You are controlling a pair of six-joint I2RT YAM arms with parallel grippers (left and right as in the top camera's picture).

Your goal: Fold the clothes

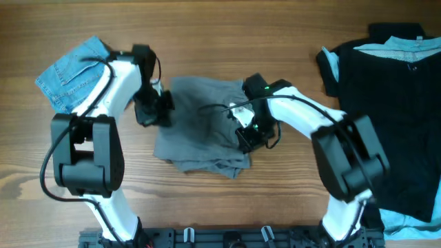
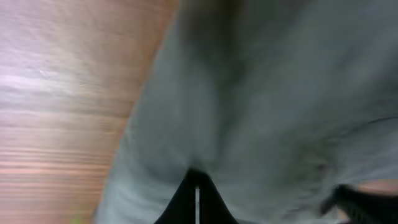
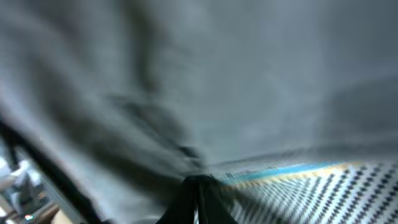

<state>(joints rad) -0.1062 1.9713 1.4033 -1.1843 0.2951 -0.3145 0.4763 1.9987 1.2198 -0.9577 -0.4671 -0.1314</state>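
Note:
The grey shorts (image 1: pixel 196 117) are crumpled, so my left gripper should next pull the held edge back toward the shorts' near part and release the cloth.
The grey shorts (image 1: pixel 196 117) lie crumpled in the middle of the table in the overhead view. My left gripper (image 1: pixel 162 107) is at their left edge, its jaws (image 2: pixel 196 186) shut on the grey cloth (image 2: pixel 267 93). My right gripper (image 1: pixel 244 134) is at their right side, its jaws (image 3: pixel 198 186) shut on grey cloth (image 3: pixel 217 81), with a patterned white-and-blue lining (image 3: pixel 323 186) showing beside them. Both wrist views are blurred.
The small light-blue denim shorts (image 1: pixel 72 69) lie at the back left, behind my left arm. The big black garment with pale-blue cloth (image 1: pixel 393 103) covers the right side of the wooden table (image 1: pixel 207 41).

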